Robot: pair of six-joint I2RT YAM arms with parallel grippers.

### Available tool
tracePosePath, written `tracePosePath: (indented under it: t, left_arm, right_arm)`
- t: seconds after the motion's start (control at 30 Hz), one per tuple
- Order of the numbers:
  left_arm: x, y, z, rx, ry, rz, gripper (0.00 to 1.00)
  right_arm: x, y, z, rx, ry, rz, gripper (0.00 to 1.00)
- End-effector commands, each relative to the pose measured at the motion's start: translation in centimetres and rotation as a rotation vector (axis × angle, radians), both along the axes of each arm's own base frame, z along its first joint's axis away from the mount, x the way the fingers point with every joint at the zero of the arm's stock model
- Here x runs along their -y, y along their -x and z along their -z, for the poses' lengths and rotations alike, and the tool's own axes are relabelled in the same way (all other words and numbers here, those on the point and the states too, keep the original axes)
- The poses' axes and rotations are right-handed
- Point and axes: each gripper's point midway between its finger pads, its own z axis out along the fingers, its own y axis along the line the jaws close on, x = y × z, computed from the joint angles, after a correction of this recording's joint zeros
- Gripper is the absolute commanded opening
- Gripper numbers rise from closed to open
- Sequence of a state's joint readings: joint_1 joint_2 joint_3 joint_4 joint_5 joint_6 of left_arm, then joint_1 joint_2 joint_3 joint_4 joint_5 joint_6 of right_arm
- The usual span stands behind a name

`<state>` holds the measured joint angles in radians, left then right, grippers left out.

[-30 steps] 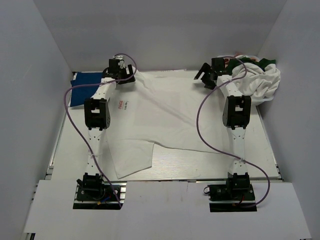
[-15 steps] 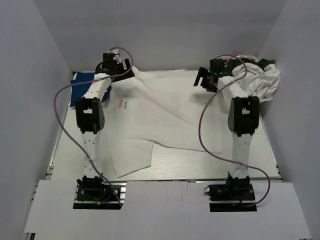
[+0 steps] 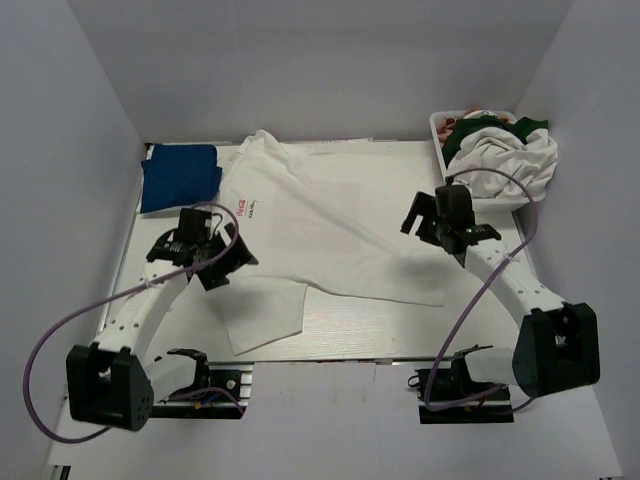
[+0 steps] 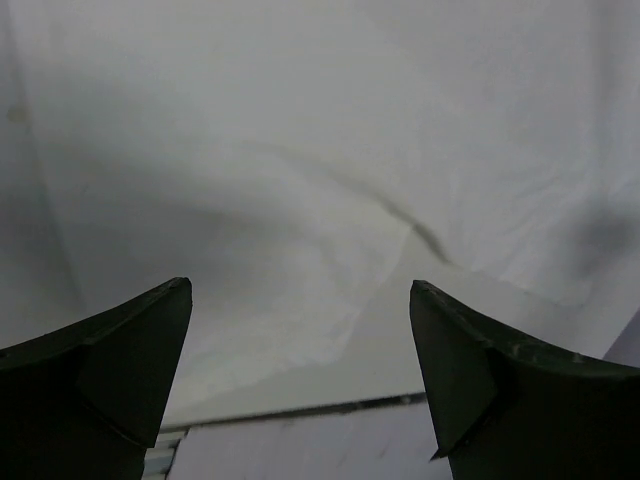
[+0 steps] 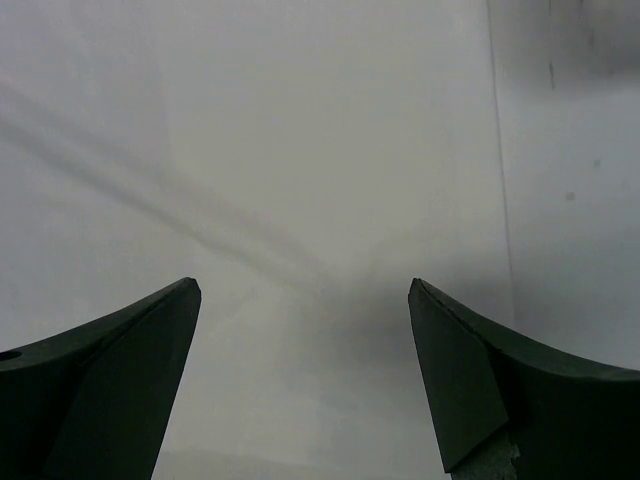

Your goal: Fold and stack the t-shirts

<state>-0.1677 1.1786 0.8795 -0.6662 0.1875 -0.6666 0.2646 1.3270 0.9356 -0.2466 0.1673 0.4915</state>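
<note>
My left gripper will next move back and down onto the sleeve flap's near corner (image 3: 237,349), because the flap sticks out unfolded. That corner is below the gripper and nearer my base.
A large white t-shirt (image 3: 320,225) with a small red print (image 3: 245,208) lies spread across the table, one sleeve flap (image 3: 265,315) toward the near edge. A folded royal-blue t-shirt (image 3: 178,178) lies at the far left. My left gripper (image 3: 222,262) is open and empty over the shirt's left edge; white cloth (image 4: 300,200) fills the left wrist view. My right gripper (image 3: 420,222) is open and empty over the shirt's right side; smooth white cloth (image 5: 300,180) fills the right wrist view.
A white basket (image 3: 440,128) at the far right corner holds a heap of white (image 3: 510,160) and dark green (image 3: 480,130) tees. White walls close in on three sides. Purple cables loop from both arms. The table's near edge (image 4: 300,410) shows in the left wrist view.
Both arms have drawn back from the far edge toward the middle of the table. The left gripper has left the shirt's far corner, which now lies on the table. Both grippers are empty.
</note>
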Motion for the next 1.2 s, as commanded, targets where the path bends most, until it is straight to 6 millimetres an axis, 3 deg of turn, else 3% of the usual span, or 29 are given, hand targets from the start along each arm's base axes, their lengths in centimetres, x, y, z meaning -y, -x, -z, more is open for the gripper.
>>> tracePosePath:
  t: [0.0,0.03,0.07,0.1,0.2,0.23,0.43,0.5,0.63,0.7,0.73,0.83,0.87,0.93,1.07,1.17]
  left_arm:
    - [-2.2,6.6,0.7,-0.137,-0.039,-0.119,1.0]
    - [-2.4,8.5,1.9,-0.193,-0.039,-0.14,1.0]
    - [-2.8,10.7,2.7,-0.258,-0.049,-0.149,1.0]
    - [-2.8,11.8,3.1,-0.274,-0.038,-0.156,1.0]
    - [-2.2,14.9,6.5,-0.415,-0.021,-0.133,1.0]
    - [-2.2,16.2,7.9,-0.478,-0.02,-0.128,0.98]
    - [-1.6,16.9,9.4,-0.54,-0.028,-0.092,0.92]
    - [-1.5,18.0,10.7,-0.598,-0.033,-0.09,0.91]
    - [-0.7,17.5,12.7,-0.611,-0.022,-0.085,0.79]
    - [-0.7,16.9,12.9,-0.587,-0.032,-0.09,0.6]
    - [-0.8,17.0,13.1,-0.598,-0.041,-0.103,0.44]
    - [-0.7,16.3,12.9,-0.573,-0.046,-0.097,0.25]
    - [-0.4,16.2,12.8,-0.568,-0.03,-0.09,0.02]
    - [0.1,16.0,12.6,-0.564,-0.003,-0.078,0.0]
    - [1.5,14.7,11.8,-0.506,0.058,-0.021,0.0]
    - [2.0,13.2,10.5,-0.453,0.069,0.014,0.0]
  right_arm:
    - [-0.2,2.6,-0.4,0.014,-0.052,0.03,0.91]
    - [0.5,3.6,-0.8,0.035,-0.056,0.055,0.91]
    - [1.0,4.4,0.0,0.017,-0.063,0.1,0.91]
    - [2.1,4.9,0.3,0.011,-0.041,0.156,0.91]
    - [3.3,6.7,0.5,0.019,-0.06,0.226,0.91]
    - [3.8,7.2,1.4,0.004,-0.042,0.242,0.91]
    - [5.1,9.1,3.4,-0.055,-0.015,0.307,0.91]
    - [5.5,9.7,4.2,-0.085,0.004,0.316,0.91]
    - [5.7,10.3,4.9,-0.107,0.015,0.32,0.91]
    - [5.5,10.8,5.5,-0.136,0.019,0.3,0.91]
    - [5.5,11.0,5.7,-0.144,0.025,0.293,0.91]
    - [6.3,12.7,7.2,-0.205,0.067,0.301,0.91]
    - [6.6,13.2,7.6,-0.221,0.075,0.318,0.91]
    - [7.1,14.4,8.7,-0.257,0.093,0.326,0.91]
    - [6.2,15.8,10.3,-0.341,0.063,0.305,0.91]
    - [5.5,16.4,11.4,-0.401,0.045,0.28,0.83]
